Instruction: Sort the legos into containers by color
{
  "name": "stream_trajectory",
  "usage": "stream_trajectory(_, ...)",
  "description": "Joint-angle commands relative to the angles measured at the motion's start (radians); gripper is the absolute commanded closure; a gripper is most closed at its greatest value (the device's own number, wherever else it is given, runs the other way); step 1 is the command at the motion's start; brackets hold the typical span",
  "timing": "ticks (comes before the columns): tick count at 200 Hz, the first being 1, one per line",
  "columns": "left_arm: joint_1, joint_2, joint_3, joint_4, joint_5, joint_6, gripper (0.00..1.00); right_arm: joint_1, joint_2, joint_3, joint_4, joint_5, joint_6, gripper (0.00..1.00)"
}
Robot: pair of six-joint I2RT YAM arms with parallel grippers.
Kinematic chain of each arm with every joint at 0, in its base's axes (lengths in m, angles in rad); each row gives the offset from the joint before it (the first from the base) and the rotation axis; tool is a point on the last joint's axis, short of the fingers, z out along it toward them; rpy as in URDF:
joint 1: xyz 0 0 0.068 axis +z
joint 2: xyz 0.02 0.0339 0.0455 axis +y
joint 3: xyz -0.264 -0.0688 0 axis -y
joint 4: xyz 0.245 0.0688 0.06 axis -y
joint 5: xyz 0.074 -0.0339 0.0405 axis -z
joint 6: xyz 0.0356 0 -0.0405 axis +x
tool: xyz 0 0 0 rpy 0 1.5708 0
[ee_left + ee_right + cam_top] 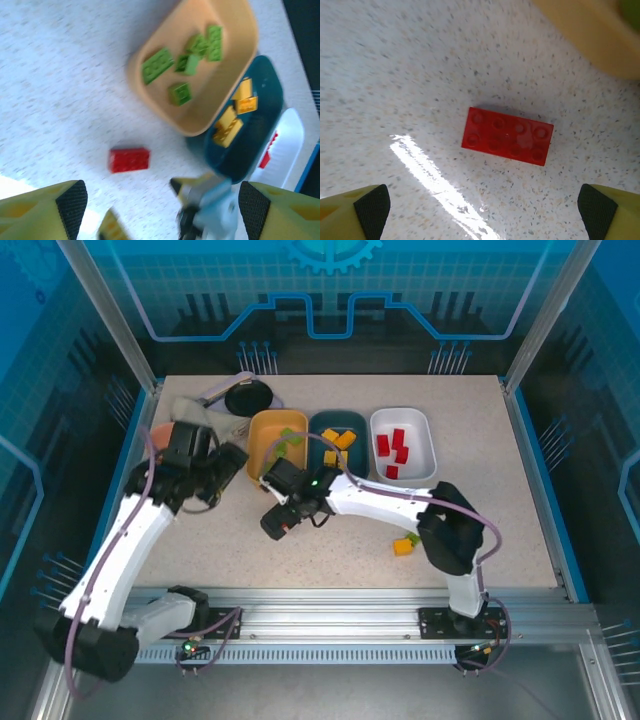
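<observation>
My right gripper has its fingers above the red brick, so next it should move down until its fingers are around the brick's short ends, then close.
A red brick [507, 135] lies flat, studs up, on the speckled table, near the front corner of the orange-yellow tray [262, 455]. My right gripper [484, 212] hovers open above it, the brick ahead of its fingertips and touching neither. My left gripper [162, 210] is open and empty too, looking down on the same red brick [129, 159] and on the right gripper [205, 200]. The orange-yellow tray [150, 107] holds several green bricks. Yellow bricks lie in the teal tray [322, 423], red ones in the white tray [420, 435]. An orange brick [403, 547] and a green brick [413, 538] lie loose.
At the back left are a black round pan [249, 397], a crumpled grey cloth [195, 410] and a pink cup [160, 430], close to the left arm. The right arm's elbow [450, 530] hangs over the table near the two loose bricks.
</observation>
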Motion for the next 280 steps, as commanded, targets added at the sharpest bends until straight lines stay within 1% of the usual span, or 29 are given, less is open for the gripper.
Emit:
stream_trajectory(1, 0.007, -0.153, -0.062, -0.092, -0.019, -0.002, 0.15, 0.004, 0.077, 0.111, -0.097, 0.069, 0.064, 0.00)
stream_trajectory(17, 0.007, -0.242, -0.075, -0.148, -0.020, 0.009, 0.12, 0.006, 0.133, 0.147, -0.118, 0.074, 0.093, 0.00)
stream_trajectory(36, 0.007, -0.308, -0.072, -0.214, -0.019, 0.023, 0.12, 0.006, 0.174, 0.170, -0.119, 0.084, 0.115, 0.00)
stream_trajectory(63, 0.007, -0.343, -0.067, -0.255, -0.009, 0.023, 0.12, 0.001, 0.238, 0.234, -0.170, 0.117, 0.139, 0.00)
stream_trajectory(84, 0.007, -0.342, -0.055, -0.254, -0.010, 0.030, 0.12, -0.008, 0.260, 0.250, -0.165, 0.107, 0.143, 0.01)
stream_trajectory(107, 0.007, -0.334, -0.044, -0.251, -0.009, 0.042, 0.12, -0.009, 0.291, 0.279, -0.173, 0.101, 0.135, 0.07)
stream_trajectory(127, 0.006, -0.334, -0.045, -0.251, -0.007, 0.043, 0.12, -0.010, 0.309, 0.292, -0.176, 0.104, 0.138, 0.16)
stream_trajectory(152, 0.007, -0.333, -0.058, -0.238, 0.002, 0.037, 0.12, -0.014, 0.319, 0.305, -0.168, 0.103, 0.134, 0.30)
stream_trajectory(160, 0.006, -0.332, -0.062, -0.233, 0.004, 0.034, 0.12, -0.014, 0.324, 0.314, -0.177, 0.105, 0.135, 0.33)
stream_trajectory(172, 0.006, -0.333, -0.063, -0.228, 0.007, 0.031, 0.13, -0.017, 0.325, 0.320, -0.184, 0.105, 0.137, 0.35)
stream_trajectory(189, 0.006, -0.331, -0.062, -0.222, 0.013, 0.032, 0.13, -0.018, 0.319, 0.309, -0.182, 0.106, 0.143, 0.43)
stream_trajectory(201, 0.006, -0.327, -0.059, -0.206, 0.028, 0.042, 0.13, -0.019, 0.289, 0.298, -0.180, 0.114, 0.151, 0.46)
stream_trajectory(213, 0.007, -0.318, -0.054, -0.176, 0.054, 0.063, 0.13, -0.020, 0.225, 0.274, -0.173, 0.131, 0.163, 0.47)
stream_trajectory(237, 0.003, -0.269, -0.034, -0.071, 0.164, 0.118, 0.14, -0.055, 0.045, 0.219, -0.198, 0.183, 0.203, 0.47)
stream_trajectory(256, -0.020, -0.213, -0.006, -0.001, 0.207, 0.149, 0.14, -0.130, -0.131, 0.126, -0.202, 0.219, 0.271, 0.47)
stream_trajectory(280, -0.097, -0.112, 0.035, 0.100, 0.241, 0.206, 0.14, -0.294, -0.308, -0.001, -0.181, 0.212, 0.421, 0.50)
